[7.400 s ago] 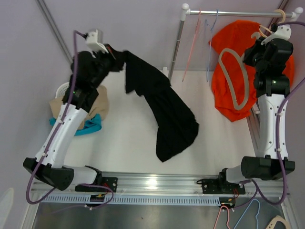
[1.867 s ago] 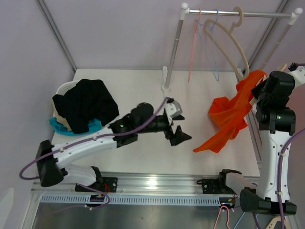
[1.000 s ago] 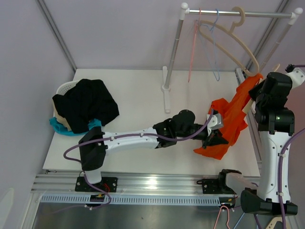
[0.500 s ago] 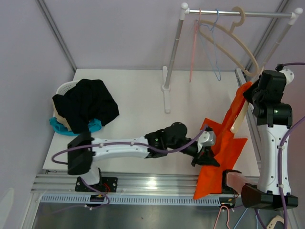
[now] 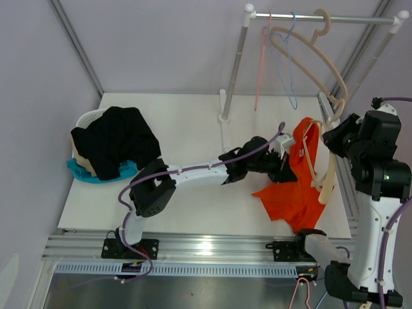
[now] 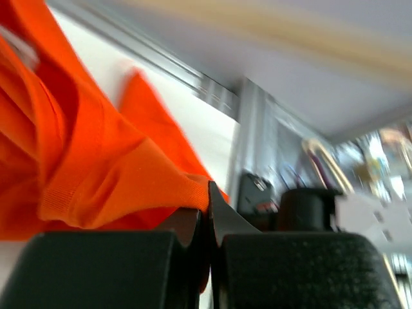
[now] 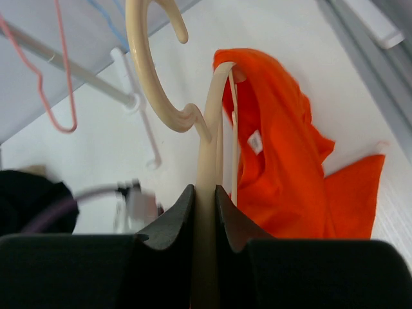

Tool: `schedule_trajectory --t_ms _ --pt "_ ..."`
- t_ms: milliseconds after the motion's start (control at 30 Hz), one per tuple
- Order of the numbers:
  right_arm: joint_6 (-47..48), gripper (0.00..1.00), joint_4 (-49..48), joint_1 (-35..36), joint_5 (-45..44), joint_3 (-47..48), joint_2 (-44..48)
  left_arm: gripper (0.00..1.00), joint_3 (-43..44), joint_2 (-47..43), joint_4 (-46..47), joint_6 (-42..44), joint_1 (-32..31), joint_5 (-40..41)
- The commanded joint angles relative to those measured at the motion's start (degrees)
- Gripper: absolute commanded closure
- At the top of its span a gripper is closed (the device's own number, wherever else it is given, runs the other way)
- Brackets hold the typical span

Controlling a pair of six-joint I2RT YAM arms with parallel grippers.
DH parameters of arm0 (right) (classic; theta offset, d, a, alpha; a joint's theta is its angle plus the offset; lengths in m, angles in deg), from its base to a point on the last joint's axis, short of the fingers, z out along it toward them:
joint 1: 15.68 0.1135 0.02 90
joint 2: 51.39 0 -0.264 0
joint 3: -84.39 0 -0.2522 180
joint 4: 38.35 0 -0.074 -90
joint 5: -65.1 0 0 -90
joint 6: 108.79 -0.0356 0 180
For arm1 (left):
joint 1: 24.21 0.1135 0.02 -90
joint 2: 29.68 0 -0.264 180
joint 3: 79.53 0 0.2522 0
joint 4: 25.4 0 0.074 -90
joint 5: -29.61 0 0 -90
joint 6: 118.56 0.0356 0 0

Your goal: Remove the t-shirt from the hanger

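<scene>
My right gripper is holding the cream hanger and next needs to carry it outward, hang its hook on the bare part of the bar (image 5: pixel 307 18) beside the blue hanger and let go, because that part of the bar lies outward.
The orange t-shirt (image 5: pixel 293 193) hangs by its neck on one end of a cream hanger (image 5: pixel 324 172) and trails onto the table at the right. My right gripper (image 5: pixel 333 134) is shut on that hanger above the table; in the right wrist view the hanger (image 7: pixel 206 129) runs up between the jaws, with the shirt (image 7: pixel 277 167) beside it. My left gripper (image 5: pixel 284 168) reaches across the table and is shut on a fold of the shirt; in the left wrist view the orange cloth (image 6: pixel 96 161) is pinched at the tips of the gripper (image 6: pixel 209 203).
A clothes rail (image 5: pixel 309 18) at the back right carries a second cream hanger (image 5: pixel 315 51), a pink hanger (image 5: pixel 259 64) and a blue hanger (image 5: pixel 288 71). Its post (image 5: pixel 233 64) stands mid-table. A black garment (image 5: pixel 116 141) lies over a basket at the left.
My left gripper has pulled the shirt from the near table edge back toward the table's middle. The shirt now hangs lower on the hanger and spreads on the table. The right arm has shifted toward the near table edge.
</scene>
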Motion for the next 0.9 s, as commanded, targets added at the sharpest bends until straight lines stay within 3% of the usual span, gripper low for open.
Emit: schedule_trajectory --t_ms 0,133,233,433,500,567,667,767,833,867 --pt "-1.3 1.00 6.0 0.2 7.0 -1.0 4.7 0.99 2.5 -2.9 -1.3 -7.6 4.3 13.0" --pt "-3.9 1.00 9.7 1.9 8.4 -2.4 10.9 0.99 3.3 -3.0 -6.9 -8.6 6.7 20.1" --pt "-0.8 1.00 9.8 1.8 5.9 0.1 12.1 0.99 0.3 -4.6 -5.3 -8.0 7.5 19.7" --pt "8.8 1.00 -3.4 1.8 6.0 -6.5 12.0 0.99 -16.7 -22.5 -4.1 0.3 3.2 22.2" --pt "11.2 1.00 -9.0 1.8 8.7 -8.0 9.2 0.99 -18.6 -29.8 -7.8 2.2 3.7 19.5" --pt "14.2 1.00 -12.2 1.8 10.5 -7.5 6.3 0.99 -18.1 -33.5 -15.5 3.5 5.8 11.2" --pt "15.6 1.00 -15.9 1.8 11.0 -5.5 1.9 0.99 -11.0 -39.3 -27.9 5.0 13.3 7.8" --pt "18.4 1.00 -18.7 1.8 9.3 -1.8 -2.4 0.99 0.8 -41.0 -34.9 6.6 17.5 9.3" --pt "20.5 1.00 -21.9 1.9 9.6 -0.5 -4.8 0.99 10.3 -38.6 -39.4 8.8 18.6 11.1" --pt "22.9 1.00 -22.8 1.8 10.4 -0.1 -5.7 0.99 21.8 -37.3 -42.3 9.4 19.9 12.2"
